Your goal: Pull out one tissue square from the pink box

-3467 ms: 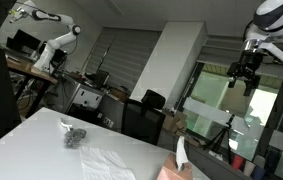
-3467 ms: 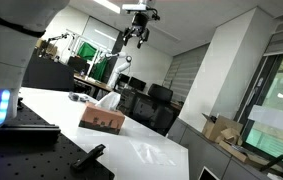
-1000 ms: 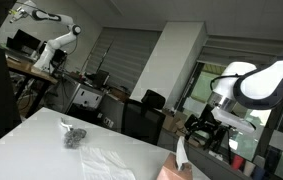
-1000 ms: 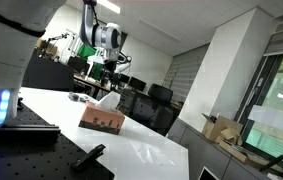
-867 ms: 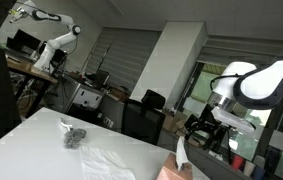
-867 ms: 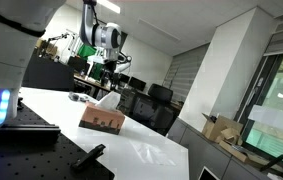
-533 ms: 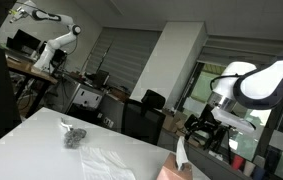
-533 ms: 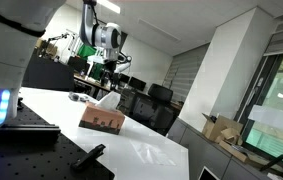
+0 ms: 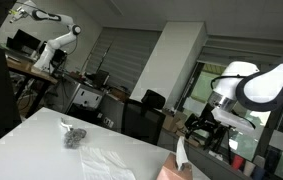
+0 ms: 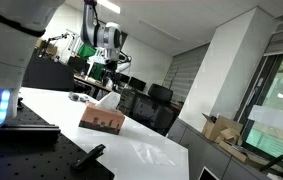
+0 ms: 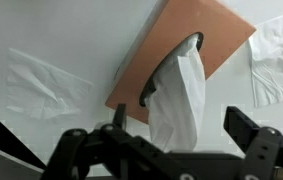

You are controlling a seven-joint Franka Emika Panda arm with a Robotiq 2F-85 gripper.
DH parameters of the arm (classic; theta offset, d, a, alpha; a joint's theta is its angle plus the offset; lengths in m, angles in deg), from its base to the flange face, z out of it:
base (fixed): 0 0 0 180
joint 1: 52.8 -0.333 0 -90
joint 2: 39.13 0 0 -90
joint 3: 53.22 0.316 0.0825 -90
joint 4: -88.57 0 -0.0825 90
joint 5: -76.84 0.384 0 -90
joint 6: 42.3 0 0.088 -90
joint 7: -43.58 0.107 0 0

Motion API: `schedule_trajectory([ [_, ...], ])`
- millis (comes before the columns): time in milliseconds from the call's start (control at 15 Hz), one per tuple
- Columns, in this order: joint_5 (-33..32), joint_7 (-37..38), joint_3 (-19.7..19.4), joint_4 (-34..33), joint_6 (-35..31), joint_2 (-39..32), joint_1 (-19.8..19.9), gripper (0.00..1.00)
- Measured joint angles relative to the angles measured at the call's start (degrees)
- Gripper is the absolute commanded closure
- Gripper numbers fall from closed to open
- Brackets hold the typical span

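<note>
Next, my open gripper lowers its fingers around the raised end to pinch it, since the tip of tissue (image 9: pixel 180 142) stands up free of the slot below my gripper.
The pink-brown tissue box (image 11: pixel 196 45) lies on the white table, with a white tissue (image 11: pixel 178 95) standing up out of its slot. In the wrist view my gripper (image 11: pixel 181 125) is open, with one finger on each side of the tissue and not pinching it. In both exterior views the gripper (image 10: pixel 103 85) (image 9: pixel 203 135) hangs just above the box (image 10: pixel 102 121) (image 9: pixel 174 172) and its upright tissue (image 10: pixel 107 100) (image 9: pixel 181 153).
Loose flat tissues (image 9: pixel 106 162) lie on the table beside the box (image 11: pixel 46 85) (image 11: pixel 277 60). A small dark crumpled object (image 9: pixel 73 136) sits farther along the table. Office chairs, desks and another robot arm (image 9: pixel 51 45) stand behind.
Since 3.5 s ago the arm has come down from high above the table to just over the box. Over the last second nothing visibly moves.
</note>
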Motion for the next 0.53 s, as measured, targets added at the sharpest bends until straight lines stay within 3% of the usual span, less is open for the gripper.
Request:
schedule_trajectory([
  [267,-5.8,3.6,0.0,-1.3,-1.2,-0.9,1.2,0.00],
  [533,-15.8,10.9,0.0,-3.5,-5.1,-3.2,2.2,0.00],
])
